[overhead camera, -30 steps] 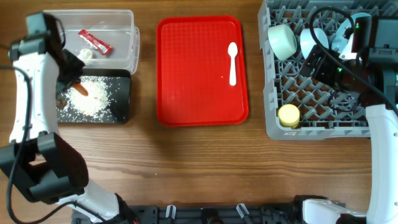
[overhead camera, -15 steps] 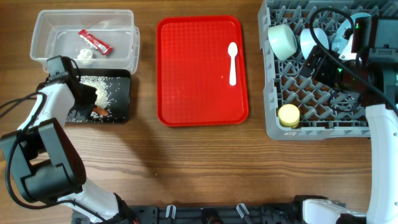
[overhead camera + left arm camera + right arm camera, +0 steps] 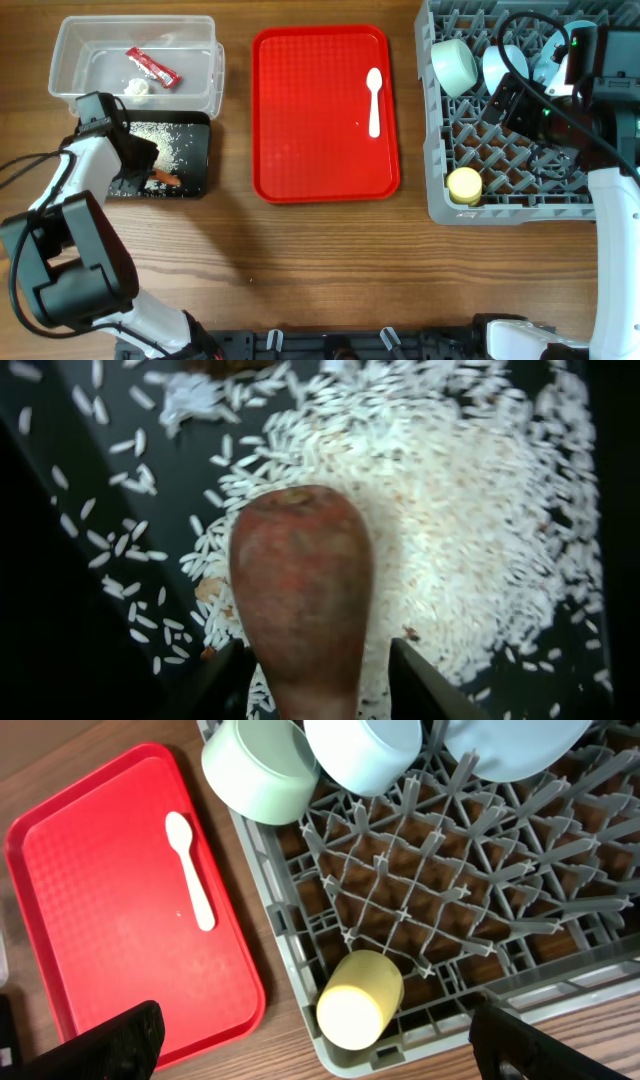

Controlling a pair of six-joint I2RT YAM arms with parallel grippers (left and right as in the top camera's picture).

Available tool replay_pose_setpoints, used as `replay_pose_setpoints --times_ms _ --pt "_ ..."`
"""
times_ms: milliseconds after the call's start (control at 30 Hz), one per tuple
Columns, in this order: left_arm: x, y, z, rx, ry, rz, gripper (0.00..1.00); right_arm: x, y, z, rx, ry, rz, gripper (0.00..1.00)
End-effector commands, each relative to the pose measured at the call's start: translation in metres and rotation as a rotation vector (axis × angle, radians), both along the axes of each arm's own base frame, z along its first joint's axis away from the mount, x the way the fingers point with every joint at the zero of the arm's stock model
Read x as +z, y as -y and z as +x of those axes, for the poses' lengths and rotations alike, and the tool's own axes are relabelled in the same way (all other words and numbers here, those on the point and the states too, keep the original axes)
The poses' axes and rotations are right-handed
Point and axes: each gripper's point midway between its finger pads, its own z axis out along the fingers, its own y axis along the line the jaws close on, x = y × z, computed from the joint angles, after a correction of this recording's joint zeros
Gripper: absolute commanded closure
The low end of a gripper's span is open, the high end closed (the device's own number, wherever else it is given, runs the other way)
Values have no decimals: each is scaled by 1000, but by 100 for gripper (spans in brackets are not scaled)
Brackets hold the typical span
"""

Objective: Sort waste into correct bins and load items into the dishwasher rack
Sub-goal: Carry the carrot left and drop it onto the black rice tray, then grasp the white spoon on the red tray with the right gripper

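Observation:
The white spoon lies below the robot's right gripper, to its left in the overhead view, so the right gripper will next move from the rack [image 3: 420, 880] down onto the white spoon's handle [image 3: 190, 871].
The orange carrot [image 3: 300, 575] lies on loose white rice [image 3: 470, 500] in the shallow black tray [image 3: 60, 570]. My left gripper [image 3: 318, 650] is open around its thin end, with a gap showing on the right side. From overhead the left gripper [image 3: 148, 172] is at the black tray's [image 3: 196, 186] front, beside the carrot [image 3: 164, 180]. The clear tub [image 3: 205, 90] holds a red wrapper [image 3: 152, 66] and a white scrap [image 3: 138, 88]. My right gripper [image 3: 315, 1020] hangs wide open over the grey rack [image 3: 420, 880], above the yellow cup [image 3: 358, 1000].
A white spoon [image 3: 374, 100] lies on the flat red tray [image 3: 310, 140] in the middle. The rack [image 3: 440, 205] on the right holds a pale-green bowl [image 3: 453, 65], a light-blue bowl [image 3: 498, 66], a plate [image 3: 552, 68] and the cup [image 3: 464, 185].
My left arm has swung to the black tray's front with the carrot. Its jaws have widened around the carrot. The right arm has not moved.

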Motion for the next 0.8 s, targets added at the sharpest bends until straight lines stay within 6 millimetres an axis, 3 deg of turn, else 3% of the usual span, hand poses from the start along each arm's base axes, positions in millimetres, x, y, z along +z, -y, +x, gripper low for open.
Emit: replay_pose_setpoints --times_ms 0,133,233,367,467,533,667,767 --pt "49 -2 10 -178 102 97 41 1 0 8 11 23 2 0" --pt "103 9 14 -337 234 150 21 12 -21 22 112 97 71 0" --pt "142 37 18 -450 372 117 21 22 -48 33 228 164 107 0" --pt "171 76 20 -553 476 82 20 29 -87 49 290 220 142 0" --pt "175 110 23 -643 491 67 19 23 -118 67 336 241 154 0" --pt "171 143 24 -748 485 52 18 9 -141 86 364 243 157 1" --pt "156 181 24 -848 427 95 16 -42 -182 119 421 190 166 3" --pt "146 196 23 -872 391 113 15 -87 -190 133 390 107 158 9"
